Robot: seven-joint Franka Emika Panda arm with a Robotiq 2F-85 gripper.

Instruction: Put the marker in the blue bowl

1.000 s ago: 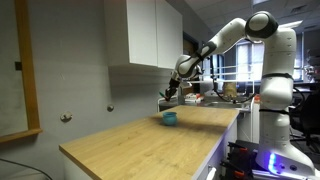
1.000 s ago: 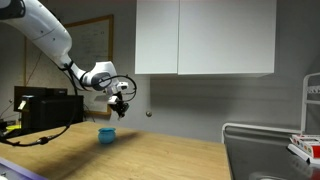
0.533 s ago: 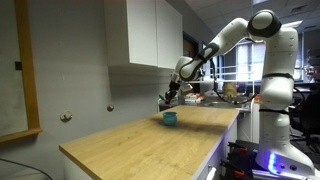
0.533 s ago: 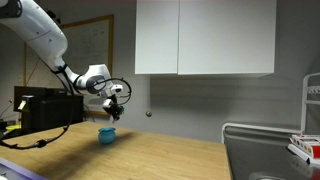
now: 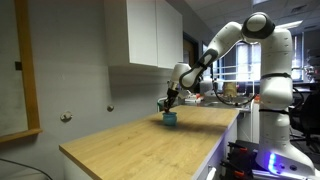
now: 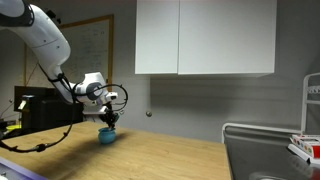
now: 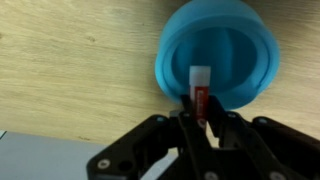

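Next, my gripper should shift a few centimetres and lower a little to the opening of the blue bowl [image 5: 170, 118] [image 7: 215, 55] and then release the orange-red marker, since the marker's white tip is still close to the bowl's rim.
In the wrist view the blue bowl [image 7: 215, 55] sits on the wooden countertop, directly under my gripper [image 7: 201, 112]. The gripper is shut on the marker [image 7: 200, 90], an orange-red stick with a white tip that points into the bowl's hollow. In both exterior views the gripper [image 5: 165, 104] [image 6: 108, 118] hangs just above the bowl [image 5: 170, 118] [image 6: 106, 135] near the counter's far end. The marker's green end can be made out in the exterior views.
The long wooden countertop [image 5: 150, 140] [image 6: 150, 160] runs along a grey wall under white cabinets [image 6: 205, 38]. A sink and rack [image 6: 280, 150] stand at one end. A black box [image 6: 40, 108] sits behind the arm. The counter's edge [image 7: 60, 140] shows in the wrist view.
The arm has lowered the gripper with the marker from well above the bowl down to just over it.
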